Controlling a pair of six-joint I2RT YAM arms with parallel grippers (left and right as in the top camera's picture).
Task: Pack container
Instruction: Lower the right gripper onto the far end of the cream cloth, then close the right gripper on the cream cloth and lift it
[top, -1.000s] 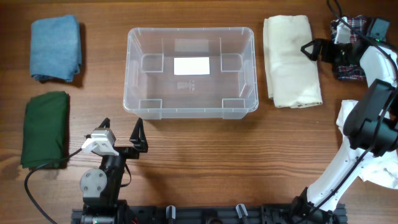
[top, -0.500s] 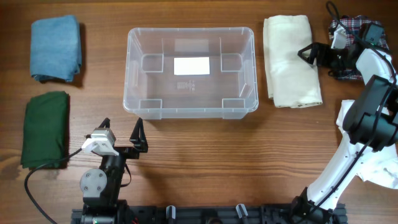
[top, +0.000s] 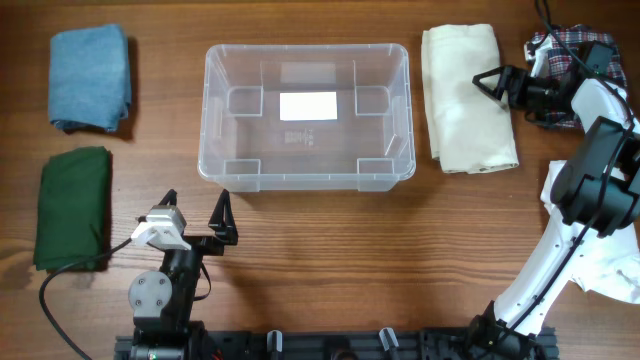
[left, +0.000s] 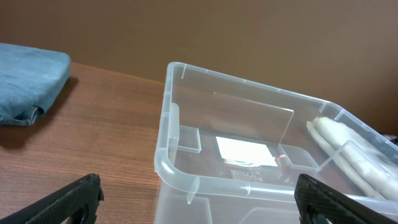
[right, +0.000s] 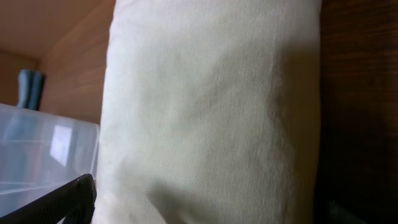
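The robot's open right fingers are on both sides of the cream cloth's edge by the plaid cloth, so the right gripper will move gently to the left in the overhead view and close.
The container is a clear tub with a white label on its base, and it stands empty at the table's middle back. My left gripper hovers open just in front of it. In the left wrist view its near rim lies between the spread fingers. My right gripper is open above the right edge of a folded cream cloth. That cream cloth fills the right wrist view, where one finger shows at the lower left.
A folded blue cloth lies at the back left, with a folded green cloth below it. A plaid cloth sits at the far right under the right arm. The arm bases stand along the front edge.
My right gripper has moved slightly left and down over the cream cloth's right edge. The left arm has not moved.
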